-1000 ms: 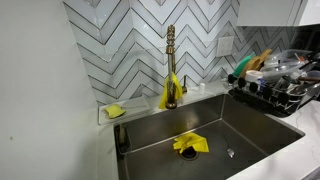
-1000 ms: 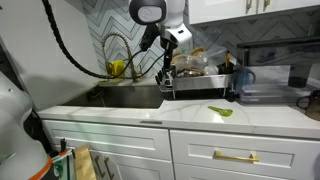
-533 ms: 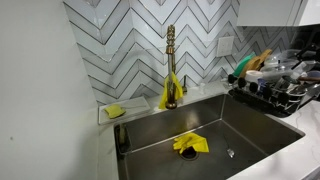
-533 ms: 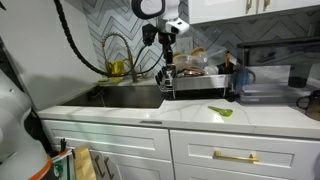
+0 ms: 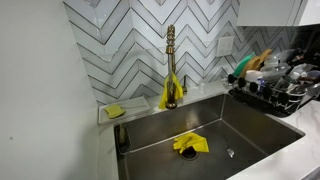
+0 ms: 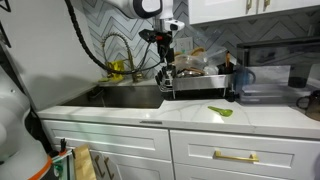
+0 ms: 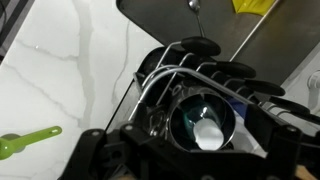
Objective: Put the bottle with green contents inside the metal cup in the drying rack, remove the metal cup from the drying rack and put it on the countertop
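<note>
The gripper moves down next, its open fingers to either side of the metal cup [image 7: 188, 108], to close on it, because the bottle's white top already shows inside.
The metal cup [image 7: 188, 108] stands upright in the sink-side corner of the black drying rack [image 7: 165, 72]. Inside it I see a white round top [image 7: 208, 130] with a green glint on the cup wall. In an exterior view a bright green slim thing [image 5: 240, 68], seemingly the bottle, stands at the sink end of the rack [image 5: 272, 96]. My gripper [image 7: 195, 165] hovers straight above the cup, with its dark fingers spread on either side and nothing held. In an exterior view my gripper [image 6: 167, 62] hangs just over the left end of the rack [image 6: 205, 78]. The white countertop [image 6: 255, 118] lies in front.
A green spoon-shaped utensil [image 6: 221, 111] lies on the countertop [image 7: 60, 70] and also shows in the wrist view [image 7: 25, 143]. The steel sink [image 5: 200, 125] holds a yellow rubber glove [image 5: 190, 144]. A gold faucet [image 5: 171, 60] stands behind. The rack is crowded with dishes.
My arm has turned the gripper over the rack's sink-side end. The rack, cup and green utensil have not moved.
</note>
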Robot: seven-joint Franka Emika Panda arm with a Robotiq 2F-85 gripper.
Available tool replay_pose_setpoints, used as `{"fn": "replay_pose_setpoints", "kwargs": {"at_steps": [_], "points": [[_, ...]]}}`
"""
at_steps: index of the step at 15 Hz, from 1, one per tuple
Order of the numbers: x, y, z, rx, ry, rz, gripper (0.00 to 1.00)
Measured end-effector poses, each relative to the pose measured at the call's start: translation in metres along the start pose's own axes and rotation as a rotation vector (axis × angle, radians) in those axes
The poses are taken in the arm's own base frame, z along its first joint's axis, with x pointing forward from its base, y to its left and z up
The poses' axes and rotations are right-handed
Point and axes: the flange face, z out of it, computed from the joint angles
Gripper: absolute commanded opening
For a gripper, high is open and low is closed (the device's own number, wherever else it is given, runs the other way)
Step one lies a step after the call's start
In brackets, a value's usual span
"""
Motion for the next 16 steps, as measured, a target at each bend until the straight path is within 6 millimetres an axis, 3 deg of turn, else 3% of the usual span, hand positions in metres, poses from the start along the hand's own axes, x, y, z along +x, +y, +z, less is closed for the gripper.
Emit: {"fn": "replay_pose_setpoints", "kwargs": {"at_steps": [7,16], "points": [[0.002,-0.02,0.008,0.005,0.05,-0.055,1.0],[0.006,-0.019,0.021,-0.036,0.09,-0.084,1.0]]}}
